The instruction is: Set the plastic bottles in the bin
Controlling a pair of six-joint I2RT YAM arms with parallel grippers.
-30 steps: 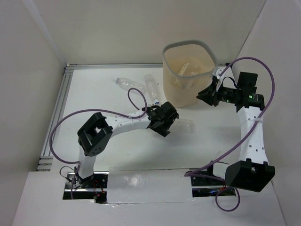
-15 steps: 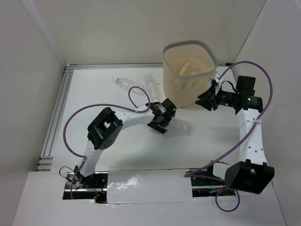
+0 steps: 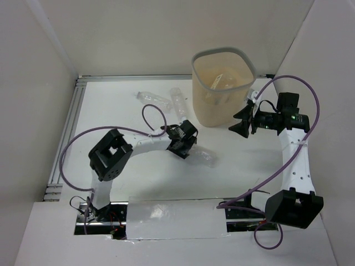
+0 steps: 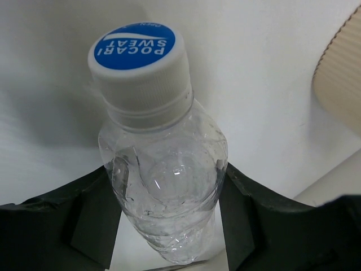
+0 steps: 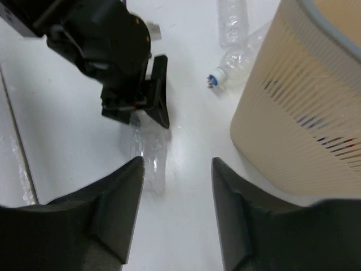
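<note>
My left gripper holds the bottle and should carry it up and outward, then over the bin's open top, and let go of it there, because the bin's rim is high above the table.
A bare clear plastic bottle with a white cap printed blue on top lies on the white table, cap pointing toward my left wrist. My left gripper is shut on its body, both fingers pressed against its sides; from above the gripper sits mid-table with the bottle sticking out to the right. The beige perforated bin stands at the back right. My right gripper hangs open and empty just right of the bin. Between my right gripper's fingers table and the end of the bottle in my left gripper show.
Two more clear bottles lie left of the bin; in the right wrist view they are the capped bottle and the bare bottle. Purple cables loop over both arms. A metal rail borders the table's left side.
My left gripper has closed on the bottle and drawn it left and nearer. My right gripper has opened wider and shifted slightly down beside the bin.
</note>
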